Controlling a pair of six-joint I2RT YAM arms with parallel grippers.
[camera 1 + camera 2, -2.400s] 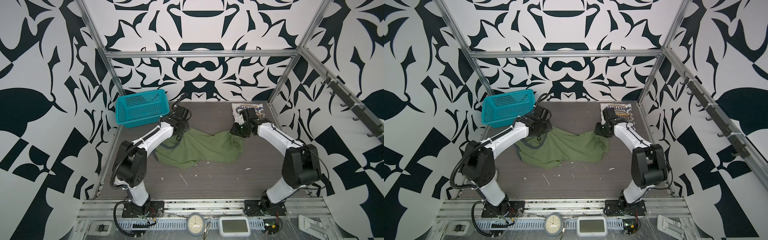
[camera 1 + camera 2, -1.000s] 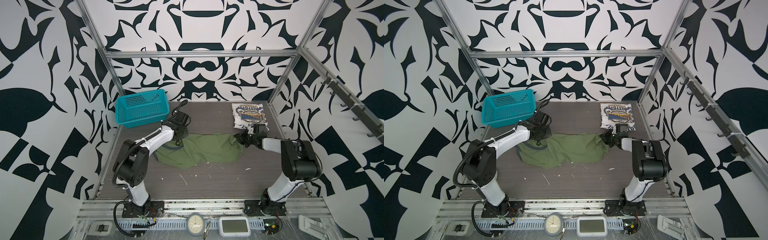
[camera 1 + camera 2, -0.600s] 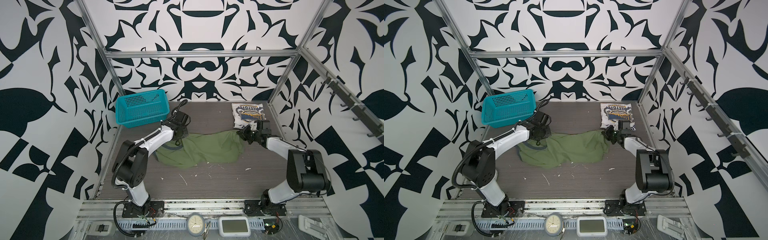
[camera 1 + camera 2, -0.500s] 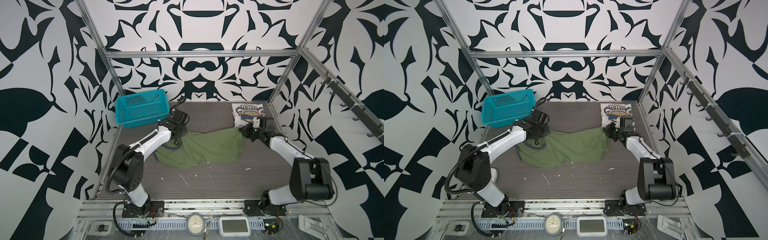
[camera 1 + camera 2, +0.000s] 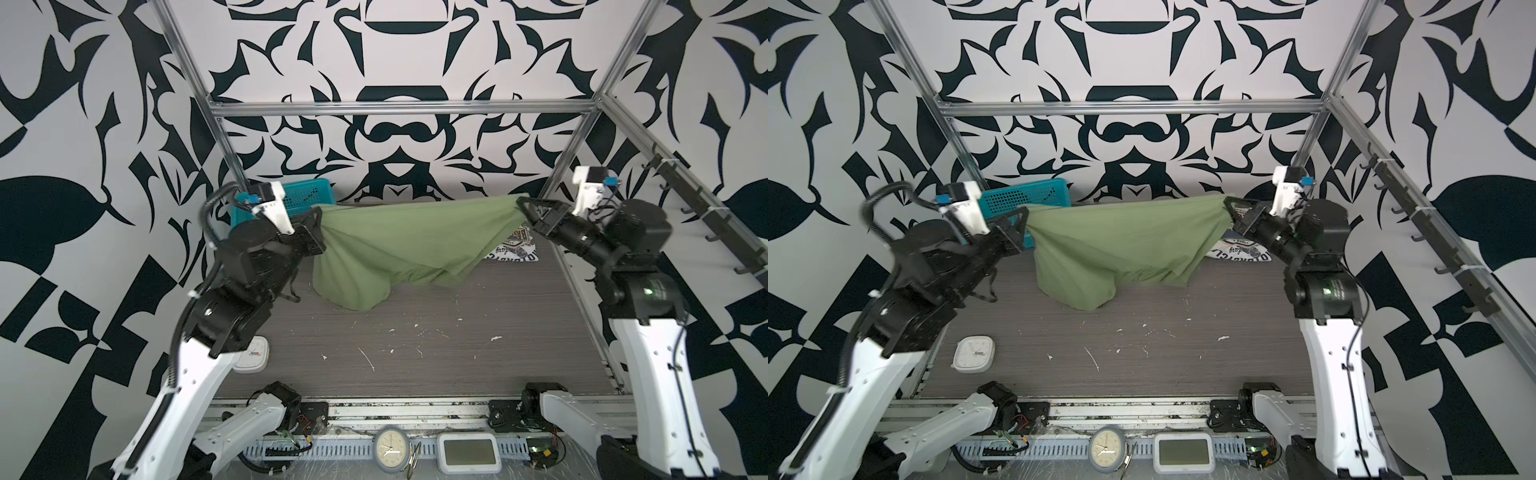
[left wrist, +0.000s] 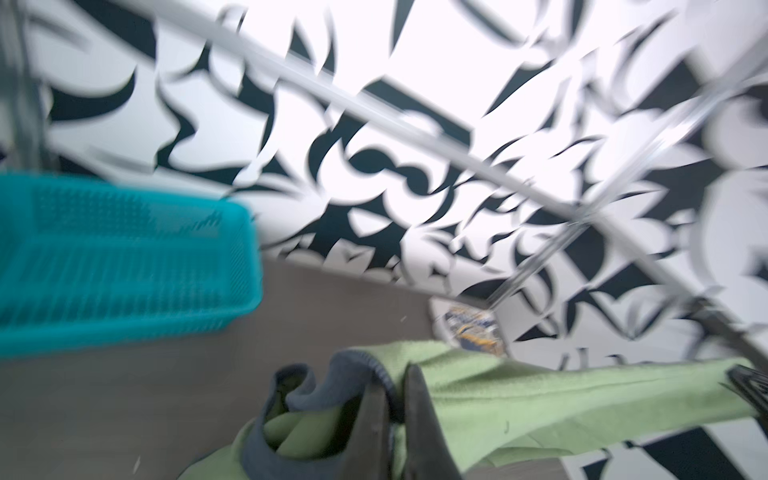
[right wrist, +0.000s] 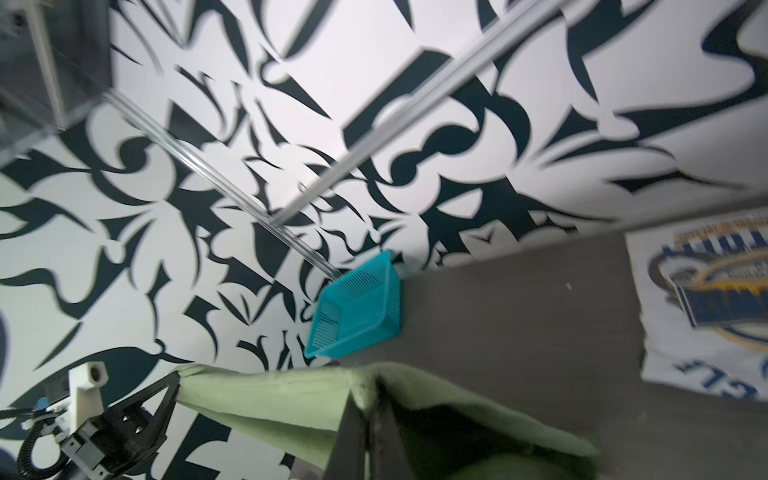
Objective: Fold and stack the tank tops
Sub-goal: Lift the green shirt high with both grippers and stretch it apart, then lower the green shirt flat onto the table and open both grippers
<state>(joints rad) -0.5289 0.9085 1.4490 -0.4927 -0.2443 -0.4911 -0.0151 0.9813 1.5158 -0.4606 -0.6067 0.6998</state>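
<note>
The green cloth is hanging in the air, so my left gripper should move down and outward toward the tabletop near the basket, and let go while still well above the table.
The olive green tank top (image 5: 395,245) (image 5: 1121,245) hangs in the air, stretched between both grippers, its lower folds sagging toward the table. My left gripper (image 5: 319,212) (image 5: 1025,214) is shut on its end with the dark trim, seen close in the left wrist view (image 6: 395,382). At the opposite corner my right gripper (image 5: 519,203) (image 5: 1227,201) is shut on plain green cloth (image 7: 282,395), its fingertips (image 7: 353,415) pinched together. The white tank top (image 5: 513,249) (image 5: 1241,251) (image 7: 706,307) lies folded at the back right, partly behind the green one.
A teal mesh basket (image 5: 307,195) (image 5: 1025,197) (image 6: 104,257) stands at the back left by the wall. A small white clock (image 5: 973,353) lies at the table's left edge. White scraps dot the dark table (image 5: 415,345). A hook rail (image 5: 706,216) runs along the right wall.
Both arms have risen and drawn apart, lifting the green tank top off the table so it hangs taut between them. The right gripper has shut on its corner.
</note>
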